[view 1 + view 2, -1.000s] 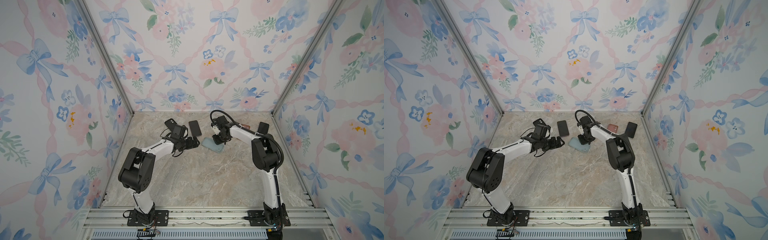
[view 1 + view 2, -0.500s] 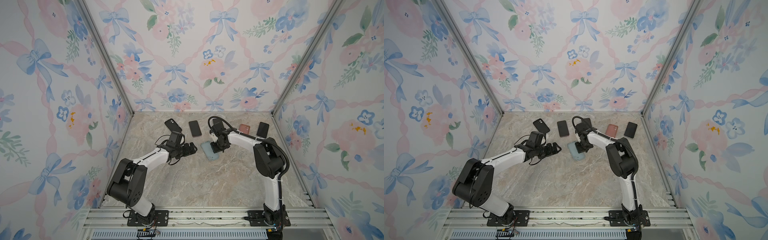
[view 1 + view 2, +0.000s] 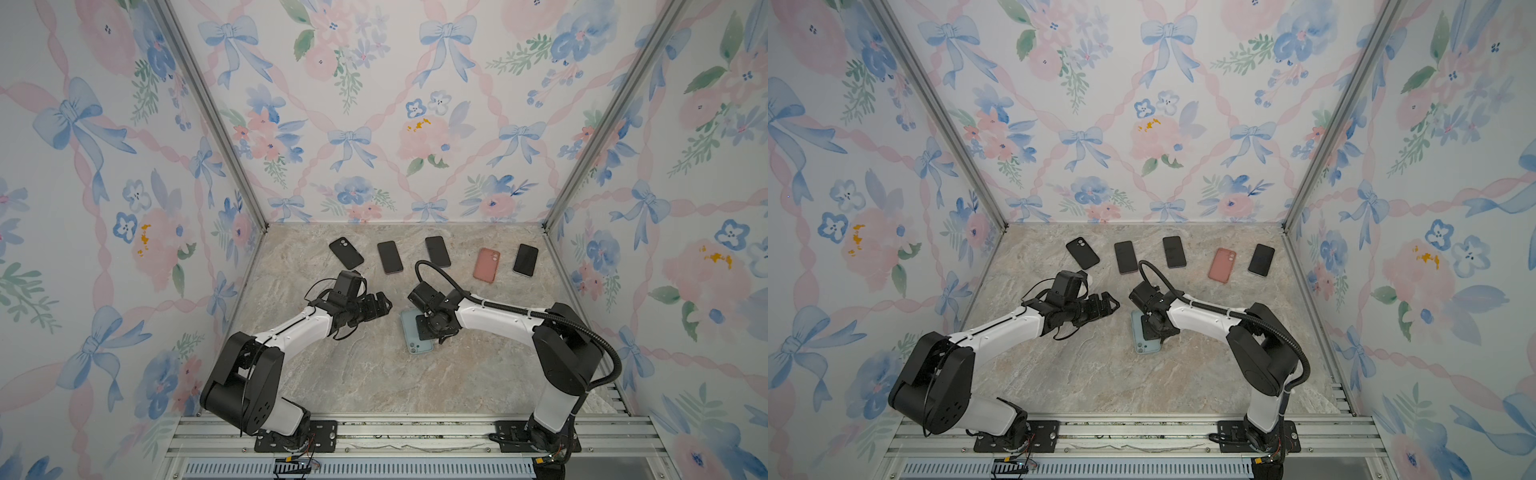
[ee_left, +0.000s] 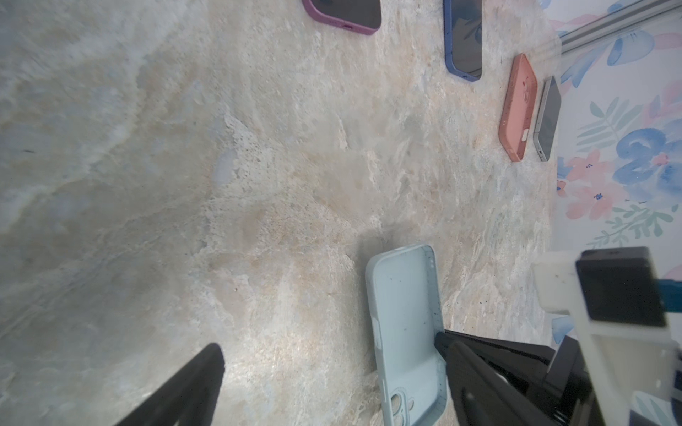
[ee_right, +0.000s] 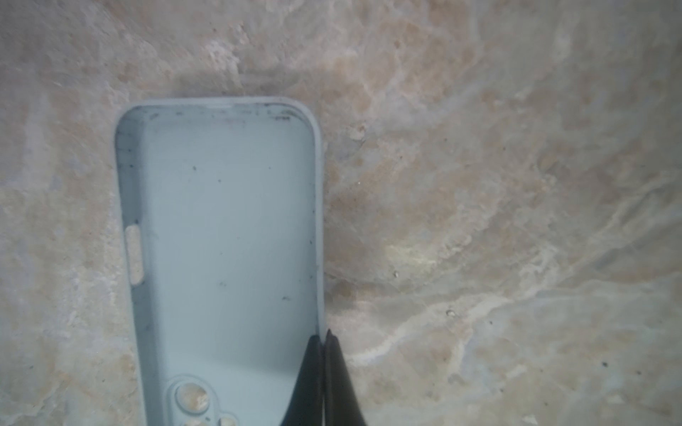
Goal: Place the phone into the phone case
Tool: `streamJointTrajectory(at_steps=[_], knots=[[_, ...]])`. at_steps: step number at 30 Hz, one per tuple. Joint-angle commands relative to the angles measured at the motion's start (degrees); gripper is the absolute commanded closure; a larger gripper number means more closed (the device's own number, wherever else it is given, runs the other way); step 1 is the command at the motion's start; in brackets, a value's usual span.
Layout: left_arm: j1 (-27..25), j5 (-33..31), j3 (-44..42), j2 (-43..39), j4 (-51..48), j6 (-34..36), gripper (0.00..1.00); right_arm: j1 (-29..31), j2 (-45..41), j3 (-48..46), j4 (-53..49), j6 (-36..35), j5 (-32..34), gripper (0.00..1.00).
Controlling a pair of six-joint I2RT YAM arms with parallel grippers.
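Note:
The right gripper draws the case back a little by its pinched side next. It then releases it on clear tabletop back of the gripper, toward the metal bar.
A light blue phone case [image 3: 414,335] [image 3: 1143,337] lies open side up in the middle of the marble table. My right gripper [image 3: 430,330] [image 3: 1155,329] is shut on the case's right side wall; in the right wrist view its fingertips [image 5: 321,337] pinch that thin wall, and the case [image 5: 225,236] is empty. My left gripper [image 3: 384,305] [image 3: 1111,304] hovers open just left of the case, not touching it; the left wrist view shows its wide-spread jaws [image 4: 332,369] with the case [image 4: 404,324] ahead. A bare dark phone [image 3: 525,259] [image 4: 547,118] lies at the back right.
Along the back lie a black cased phone [image 3: 346,252], a phone in a purple case [image 3: 390,257], a phone in a blue case [image 3: 437,251] and a pink case [image 3: 486,264], open side up. Flowered walls close three sides; a metal rail [image 3: 415,432] runs along the front.
The right gripper has closed on the blue case's wall and drawn it from near the back row toward the front. The left gripper has pulled back from the back row, staying open.

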Motion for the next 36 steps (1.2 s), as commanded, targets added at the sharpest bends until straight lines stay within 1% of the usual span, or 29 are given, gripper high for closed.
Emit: streamJointTrajectory(at_steps=[1,5,10,14,18,21,23,25,28,31,36], knots=[[-0.7,-0.7,-0.4,-1.4,0.1,0.2,0.04,1.8,-2.1,-2.6,2.1,6.8,3.0,1.00],[-1.4,-1.1,-0.5,-1.1,0.1,0.0,0.04,3.0,-2.0,-4.6,4.2,8.7,2.0,1.00],[-1.9,-1.6,-0.5,-0.5,0.0,0.2,0.04,3.8,-1.2,-4.6,3.8,8.2,2.3,1.00],[-2.3,-2.3,-0.6,-0.3,0.1,0.5,0.03,4.0,-1.7,-5.1,3.8,8.1,3.0,0.91],[-2.4,-1.9,0.2,0.6,0.0,1.7,0.04,4.0,-3.1,-5.1,3.3,7.3,2.9,0.78],[-2.4,-1.1,1.4,1.3,-0.1,2.4,0.04,3.9,-5.1,-4.0,1.7,5.4,3.4,0.73],[-2.5,-0.6,2.9,2.1,0.0,2.6,0.05,3.3,-6.5,-3.4,1.3,2.4,3.9,0.69],[-2.4,0.0,5.6,4.4,-0.7,3.1,0.04,1.4,-6.7,-2.2,1.1,-2.7,4.6,0.64],[-2.5,1.2,10.5,9.0,-1.8,3.6,0.05,-3.4,-4.7,1.6,0.5,-9.5,3.7,0.60],[-2.6,2.9,16.1,14.0,-2.8,4.0,0.06,-8.6,-2.0,5.9,0.7,-14.7,1.8,0.55],[-2.8,3.7,26.9,21.9,-6.1,6.0,0.05,-16.2,4.5,14.0,0.4,-21.0,-0.4,0.50]])
